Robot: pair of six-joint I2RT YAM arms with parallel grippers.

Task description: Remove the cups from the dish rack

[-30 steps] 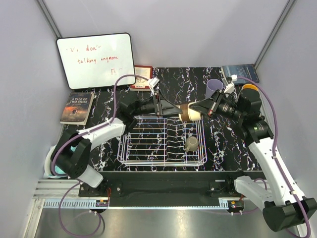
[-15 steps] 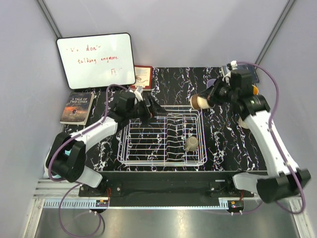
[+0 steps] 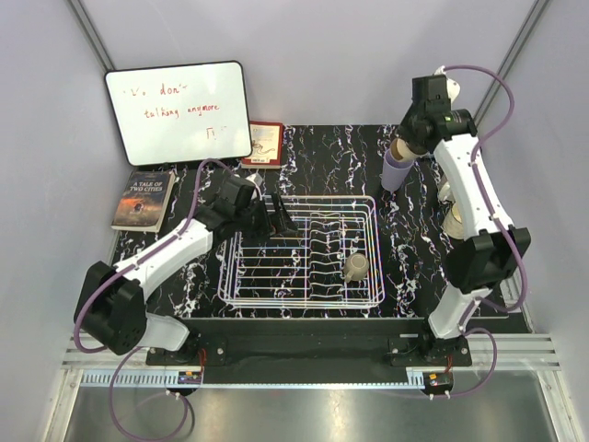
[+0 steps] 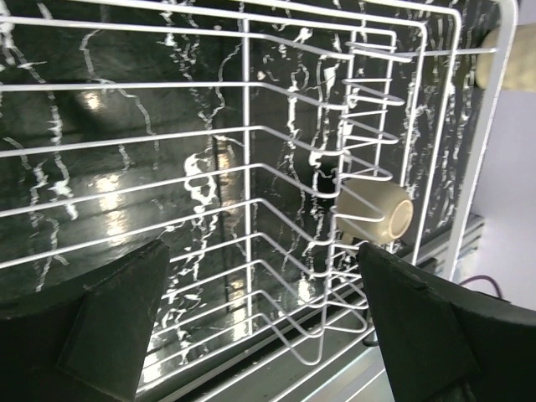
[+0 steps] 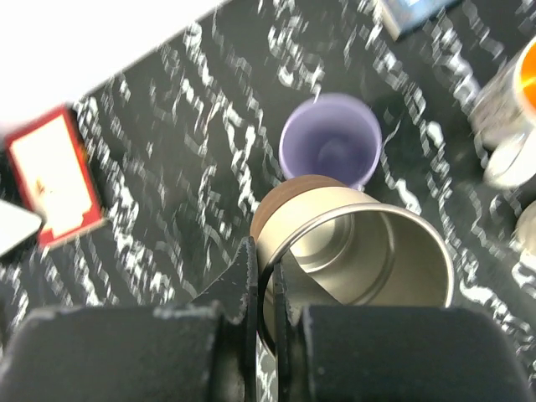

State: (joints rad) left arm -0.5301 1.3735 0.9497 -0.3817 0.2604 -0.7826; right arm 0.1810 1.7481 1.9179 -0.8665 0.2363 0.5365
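My right gripper lowers first, then opens next, to get the cream and tan cup [image 5: 360, 251] inside the lavender cup [image 5: 331, 146], whose opening is below.
The white wire dish rack [image 3: 241, 276] sits in the middle of the black marbled table. One small olive-grey cup [image 3: 356, 267] lies in its right part; it also shows in the left wrist view [image 4: 373, 210], on its side among the prongs. My left gripper [image 3: 275, 219] is open and empty over the rack's far left edge. My right gripper [image 5: 270, 285] is shut on the rim of a cream and tan cup [image 5: 360, 251], held above the upright lavender cup [image 5: 331, 146], which stands on the table at the back right [image 3: 396, 170].
A whiteboard [image 3: 178, 110] leans at the back left, with a book [image 3: 144, 199] beside it and a red-framed card [image 3: 265, 143] behind the rack. More items, one with an orange top [image 5: 526, 75], stand at the right edge. A dark book [image 5: 414, 12] lies beyond the lavender cup.
My right arm has swung the cream and tan cup from over the rack's far edge back and right to above the lavender cup. My left gripper has drawn back left and let go of it.
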